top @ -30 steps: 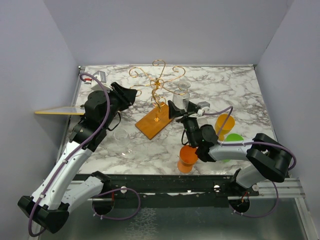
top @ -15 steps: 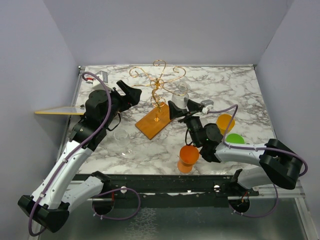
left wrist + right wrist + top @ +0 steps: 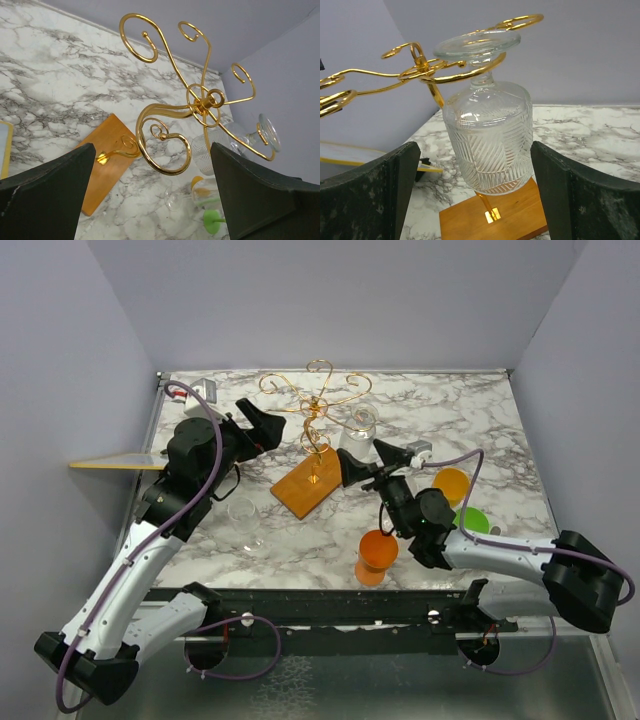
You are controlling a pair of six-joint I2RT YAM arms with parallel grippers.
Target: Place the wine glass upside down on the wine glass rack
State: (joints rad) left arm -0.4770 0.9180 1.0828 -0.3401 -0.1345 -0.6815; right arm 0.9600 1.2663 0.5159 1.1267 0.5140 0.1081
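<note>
The clear glass beside the green one stands below my gripper. My right gripper draws back from the rack (image 3: 315, 405) and down onto the glass's rim next.
The wine glass (image 3: 487, 135) is clear, with a ribbed bowl. It hangs upside down, its foot (image 3: 477, 44) resting over a curled arm of the gold wine glass rack (image 3: 422, 65). The top view shows the wine glass (image 3: 362, 423) on the right side of the wine glass rack (image 3: 315, 405), above the wooden base (image 3: 305, 485). My right gripper (image 3: 368, 462) is open just in front of the bowl, one finger either side and clear of it. My left gripper (image 3: 262, 427) is open and empty, left of the rack, whose scrolls (image 3: 204, 102) fill its wrist view.
An orange cup (image 3: 377, 555), a yellow-orange glass (image 3: 450, 485) and a green one (image 3: 468, 520) stand near my right arm. A clear glass (image 3: 243, 515) sits left of the wooden base. A yellow board (image 3: 115, 462) juts in at the left edge.
Both grippers have opened wider. The right gripper has shifted slightly to the right and its arm has stretched out. The wine glass hangs still on the rack.
</note>
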